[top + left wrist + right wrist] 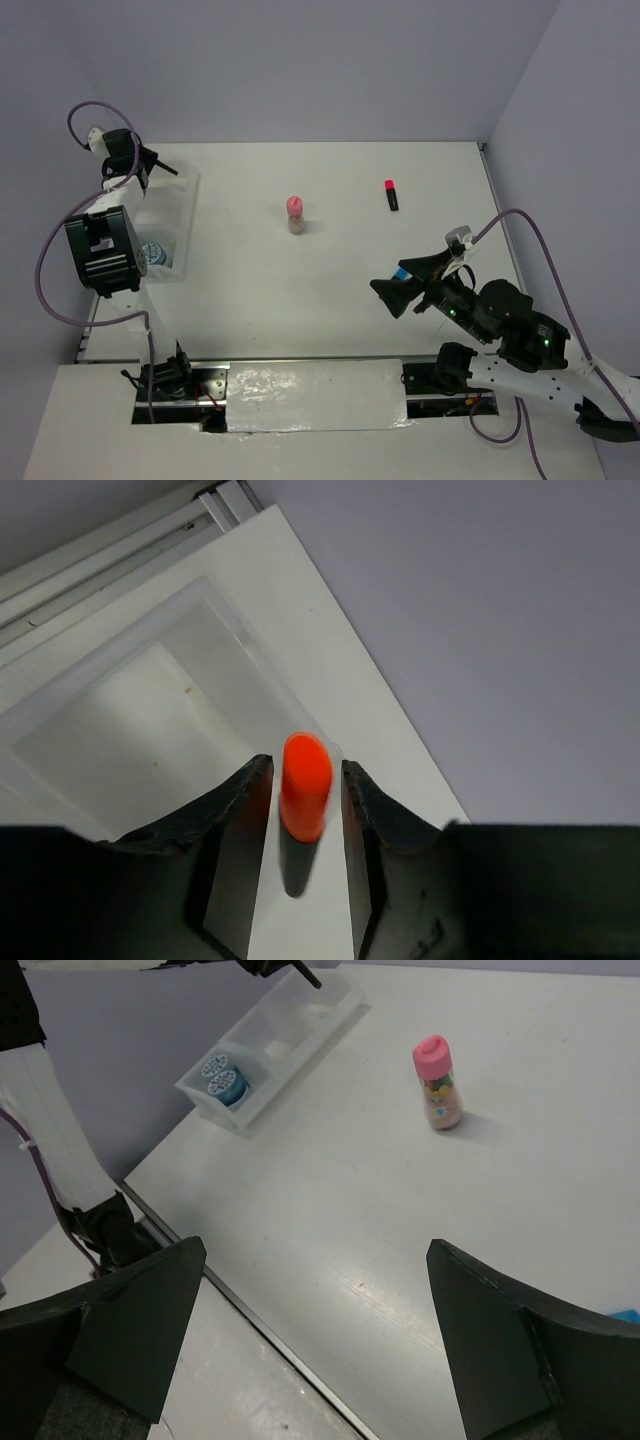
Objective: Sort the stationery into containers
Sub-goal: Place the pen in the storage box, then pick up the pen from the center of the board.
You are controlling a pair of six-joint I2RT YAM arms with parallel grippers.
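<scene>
The blue piece is on the tabletop, well below my right gripper and outside the open fingers. My right gripper should move down onto that piece next, with its fingers tilting toward the tabletop.
An orange-capped marker (305, 785) hangs black end down, cap up, between the fingers of my left gripper (305, 772), blurred, with a thin gap on each side, so the jaws stand slightly open. It is over the far corner of the white tray (130, 710). From above, the left gripper (147, 157) is at the far end of the tray (187, 215), and two blue rolls (152, 254) lie in the near compartment. The pink-capped tan tube (296, 214) stands upright mid-table. A pink-capped marker (391, 194) lies farther right. My right gripper (392, 285) hovers wide open over bare table (330, 1210).
In the right wrist view the tray (300, 1030), the blue rolls (222, 1075) and the tube (437, 1085) all lie ahead. A bit of something blue (625, 1315) shows beside the right finger. The table's near edge with its metal rail (250, 1320) crosses between the jaws.
</scene>
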